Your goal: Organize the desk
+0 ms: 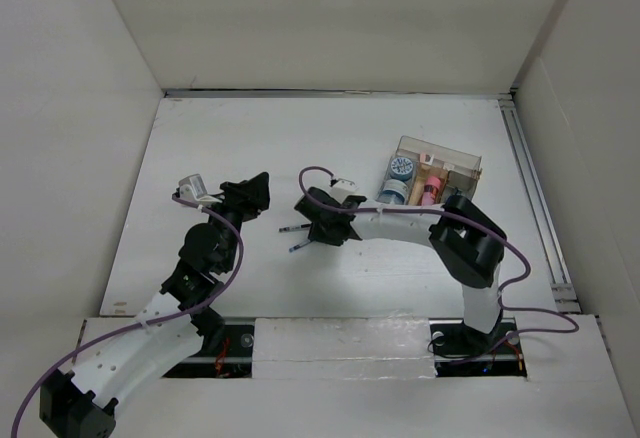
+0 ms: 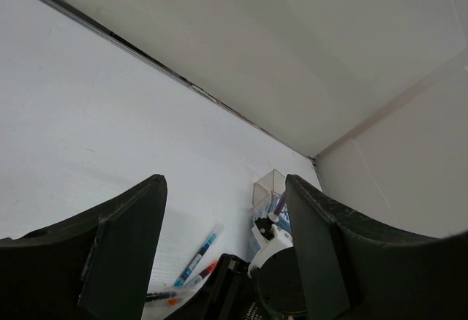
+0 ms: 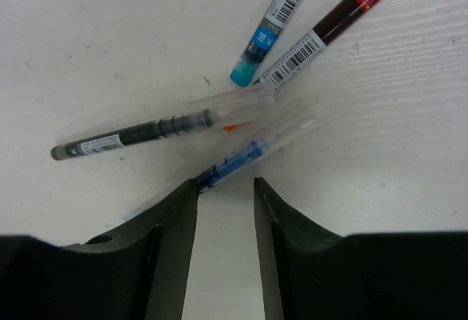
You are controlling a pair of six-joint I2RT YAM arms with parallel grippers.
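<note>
I will sweep my right gripper toward the right in the wrist view to swing the blue pen between both fingers, because the blue pen's body (image 1: 301, 245) (image 3: 219, 172) slants against one finger.
The white desk (image 1: 250, 138) holds a loose cluster of pens. In the right wrist view a black pen (image 3: 139, 134), a blue pen (image 3: 252, 152), a light-blue pen (image 3: 274, 28) and a red pen (image 3: 344, 17) lie close together. My right gripper (image 3: 225, 185) is open and low over the desk, with the blue pen's near end touching its left fingertip (image 3: 189, 188). It holds nothing. In the top view it (image 1: 308, 233) sits at the pens (image 1: 299, 246). My left gripper (image 1: 262, 196) is open and empty, raised to the left of the pens; it also shows in the left wrist view (image 2: 225, 181).
A small clear compartment box (image 1: 435, 173) stands at the right rear, holding a round blue-white item (image 1: 400, 170) and a pink item (image 1: 430, 194). A metal rail (image 1: 535, 198) runs along the desk's right edge. White wall panels enclose the desk.
</note>
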